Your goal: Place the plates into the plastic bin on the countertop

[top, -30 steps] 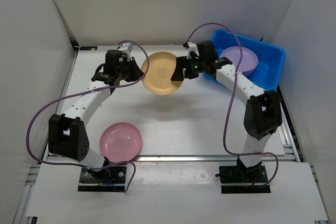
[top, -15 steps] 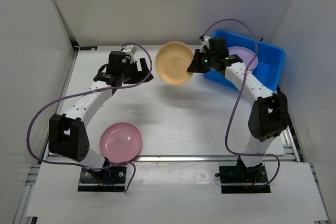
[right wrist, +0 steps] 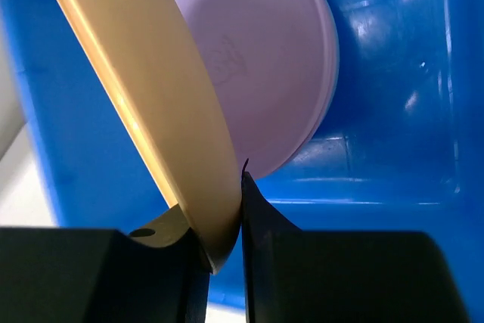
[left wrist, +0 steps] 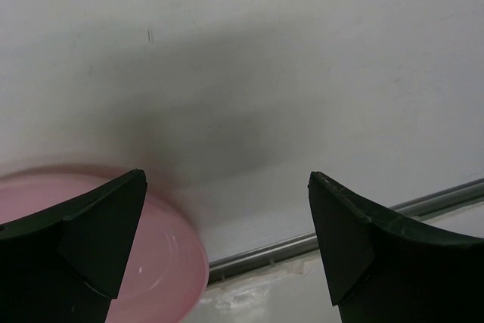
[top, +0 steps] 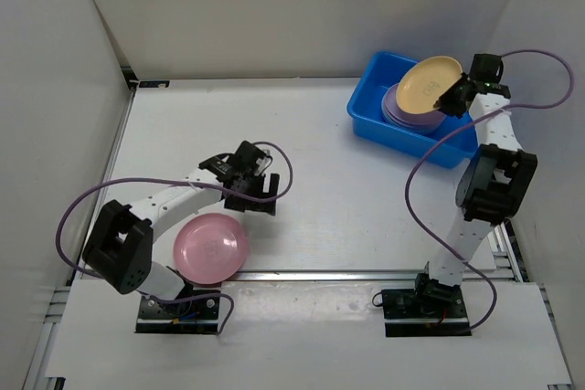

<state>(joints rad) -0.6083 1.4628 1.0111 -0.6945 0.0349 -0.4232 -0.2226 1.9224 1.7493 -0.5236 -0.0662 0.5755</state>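
Note:
The left gripper's open fingers still hang beyond the pink plate's rim, so the left gripper will move down and back, to the left in the top view, onto that rim.
My right gripper (top: 450,96) is shut on the rim of a yellow-orange plate (top: 426,80), held tilted over the blue plastic bin (top: 366,113) at the back right of the countertop (top: 329,180). Purple plates (top: 402,111) lie stacked in the bin under it. In the right wrist view the yellow-orange plate (right wrist: 144,104) is pinched between my fingers (right wrist: 261,232), with a purple plate (right wrist: 265,58) and the bin's wall (right wrist: 393,73) behind. A pink plate (top: 211,248) lies near the front edge. My left gripper (top: 259,196) hangs open just beyond its far right rim; the pink plate (left wrist: 162,270) shows by my left finger.
White walls close in the back and both sides. A metal rail (top: 366,272) runs along the front edge, seen also as the rail (left wrist: 318,240) in the left wrist view. Purple cables loop from both arms.
The left gripper let go of the yellow-orange plate and swung back down to the pink plate. The right gripper shut on the yellow-orange plate and carried it right, over the bin.

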